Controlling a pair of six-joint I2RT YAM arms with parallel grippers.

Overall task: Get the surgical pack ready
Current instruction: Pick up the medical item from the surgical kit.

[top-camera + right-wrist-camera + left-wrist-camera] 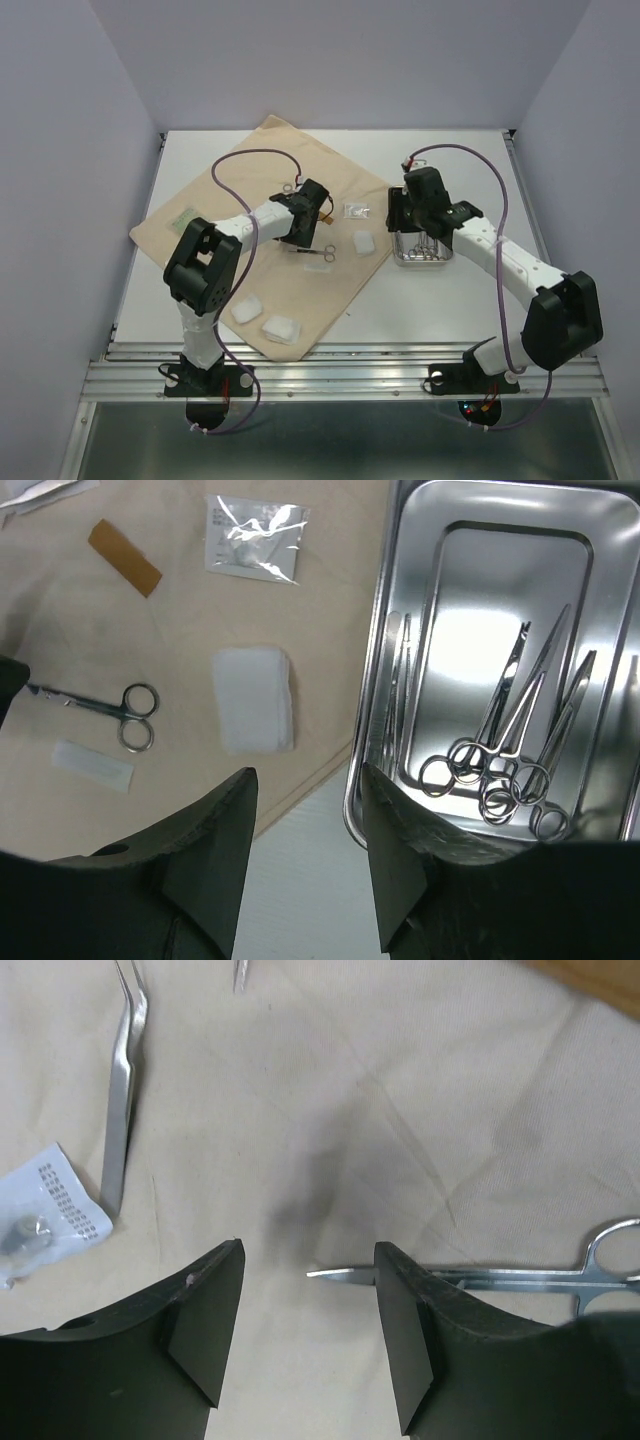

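The robot's right gripper will next move over, turn and go down onto the body of the scissors [500, 1278], as the scissors lie crosswise below the gripper and to its left in the top view.
The beige cloth [230, 190] lies on the left half of the table. My left gripper [303, 232] is open and empty just above it. Silver scissors [500, 1278] lie flat on the cloth, their tip between my fingers and the blades passing behind my right finger [400, 1340]. Forceps [122, 1090] lie at the upper left. My right gripper [400, 222] is open and empty over the left rim of the steel tray [372, 730], which holds several scissors and forceps [520, 750]. A white gauze pad [255, 700] lies on the cloth near the tray.
Two more gauze pads [247, 310] [280, 328] lie at the cloth's near corner. A clear packet [253, 535], a brown strip [125, 557] and a white strip [92, 765] lie on the cloth. A printed packet [40, 1220] lies by the forceps.
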